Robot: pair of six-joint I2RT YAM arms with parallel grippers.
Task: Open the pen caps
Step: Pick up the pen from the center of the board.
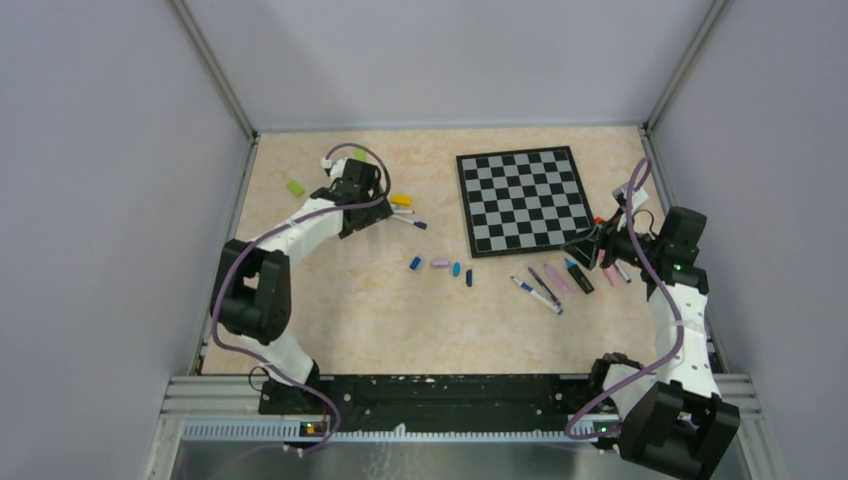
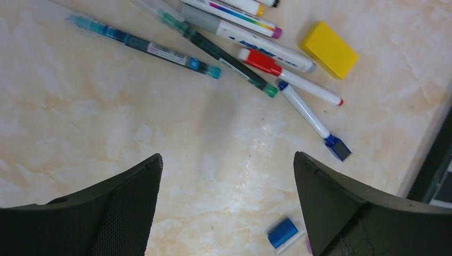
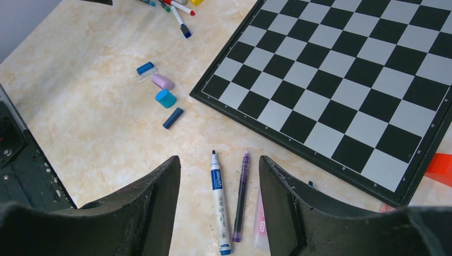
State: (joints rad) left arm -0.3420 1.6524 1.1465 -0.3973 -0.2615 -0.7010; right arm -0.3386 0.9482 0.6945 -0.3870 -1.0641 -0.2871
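My left gripper turns, shifts and lowers onto the pen next. The teal pen's labelled body (image 2: 170, 54) lies at the upper left in the wrist view.
My left gripper (image 1: 360, 214) (image 2: 226, 160) is open and empty above bare table. Beyond it lies a cluster of capped pens (image 2: 224, 56) (image 1: 405, 212): a teal one, a dark green one, a red-capped marker (image 2: 288, 77) and a blue-capped one (image 2: 312, 117). A loose blue cap (image 2: 282, 232) lies near the right finger. My right gripper (image 1: 588, 246) (image 3: 219, 158) is open and empty over an uncapped white marker (image 3: 218, 202), a purple pen (image 3: 241, 194) and a pink highlighter (image 3: 259, 224). Several loose caps (image 1: 440, 264) lie mid-table: blue (image 3: 144, 68), pink (image 3: 162, 81), cyan (image 3: 166, 98), dark blue (image 3: 172, 118).
A chessboard (image 1: 520, 200) (image 3: 341, 69) lies at the back right. A yellow block (image 2: 328, 49) (image 1: 401, 199) lies beside the left pens, and green blocks (image 1: 296, 187) lie at the back left. More pens (image 1: 578, 275) lie by the right gripper. An orange piece (image 3: 440, 162) lies past the board's corner.
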